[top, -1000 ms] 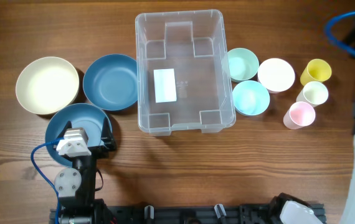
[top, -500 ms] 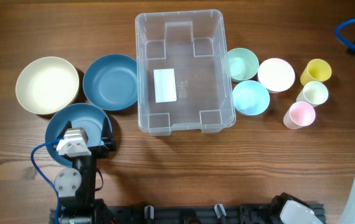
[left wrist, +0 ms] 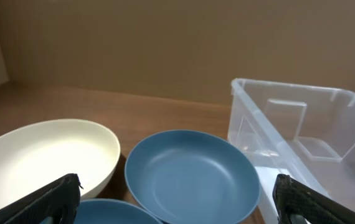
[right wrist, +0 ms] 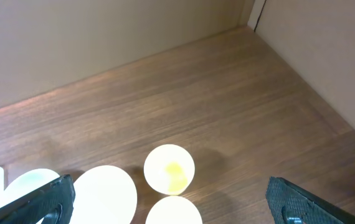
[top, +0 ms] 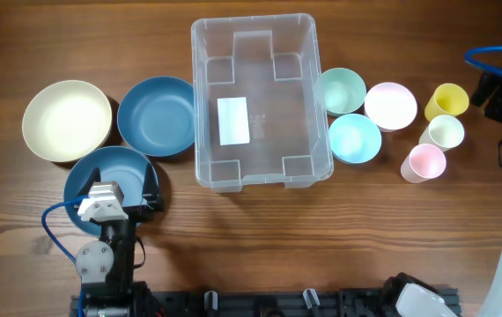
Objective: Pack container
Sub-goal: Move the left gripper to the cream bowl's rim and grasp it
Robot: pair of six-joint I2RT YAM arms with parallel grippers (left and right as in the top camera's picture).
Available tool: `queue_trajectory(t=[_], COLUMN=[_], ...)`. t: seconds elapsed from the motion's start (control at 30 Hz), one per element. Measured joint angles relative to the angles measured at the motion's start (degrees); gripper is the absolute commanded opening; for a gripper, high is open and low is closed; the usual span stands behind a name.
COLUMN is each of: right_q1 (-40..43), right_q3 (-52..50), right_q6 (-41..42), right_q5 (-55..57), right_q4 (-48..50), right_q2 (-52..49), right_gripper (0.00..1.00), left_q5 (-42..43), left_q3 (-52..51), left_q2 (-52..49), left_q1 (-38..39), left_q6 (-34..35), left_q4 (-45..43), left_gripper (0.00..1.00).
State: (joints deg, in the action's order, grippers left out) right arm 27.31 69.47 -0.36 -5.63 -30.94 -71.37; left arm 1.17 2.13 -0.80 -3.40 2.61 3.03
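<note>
I will next swing my left gripper left in the overhead view, turn it and lower it onto the cream bowl's near rim (top: 40,154), which the near blue bowl leaves clear.
The clear plastic container (top: 255,101) stands empty at the table's middle, a white label on its floor. It also shows in the left wrist view (left wrist: 302,134). My left gripper (top: 119,187) is open and empty over the near blue bowl (top: 92,172); its fingers sit wide apart in the left wrist view (left wrist: 177,202). My right gripper (top: 500,92) is open and empty at the far right, beside the yellow cup (top: 446,99). In the right wrist view its fingers (right wrist: 174,202) straddle the yellow cup (right wrist: 169,168) and a white cup (right wrist: 172,213) from above.
Left of the container are a cream bowl (top: 66,119) and a second blue bowl (top: 156,114). Right of it are a mint bowl (top: 343,88), a light blue bowl (top: 355,138), a white bowl (top: 390,106), a white cup (top: 443,132) and a pink cup (top: 424,162).
My right gripper has come further into the overhead view, down and left towards the yellow cup. The left arm and all dishes have not moved.
</note>
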Motion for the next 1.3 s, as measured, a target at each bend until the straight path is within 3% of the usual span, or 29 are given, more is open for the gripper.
queue_trajectory(t=[0.2,0.33,0.47,0.67,0.9,1.07,1.3], right_q1=[0.0,0.0,0.0,0.0,0.0,0.0,0.0], right_q3=[0.0,0.0,0.0,0.0,0.0,0.0,0.0], right_q6=[0.0,0.0,0.0,0.0,0.0,0.0,0.0], right_q5=[0.0,0.0,0.0,-0.2,-0.2,-0.2,-0.2], right_q4=[0.0,0.0,0.0,-0.3,-0.3,-0.2,-0.2], right_q2=[0.0,0.0,0.0,0.0,0.0,0.0,0.0], right_gripper=[1.00,1.00,1.00,1.00,1.00,1.00,1.00], left_q5=[1.6,-1.7,-7.8,-9.5,-8.9,-18.3,-21.7], left_q3=[0.0,2.7,17.7,37.4,38.0,38.0,38.0], left_q2=[0.0,-0.7,-8.8,-24.6,-35.5,-39.8,-49.3], left_q1=[0.0,0.0,0.0,0.0,0.0,-0.9,-13.3], left_q6=[0.0,2.7,5.7,7.1,7.4,13.0,24.2], left_q4=[-7.4,-2.4,9.2,13.6,18.1,18.3,17.1], left_gripper=[1.00,1.00,1.00,1.00,1.00,1.00,1.00])
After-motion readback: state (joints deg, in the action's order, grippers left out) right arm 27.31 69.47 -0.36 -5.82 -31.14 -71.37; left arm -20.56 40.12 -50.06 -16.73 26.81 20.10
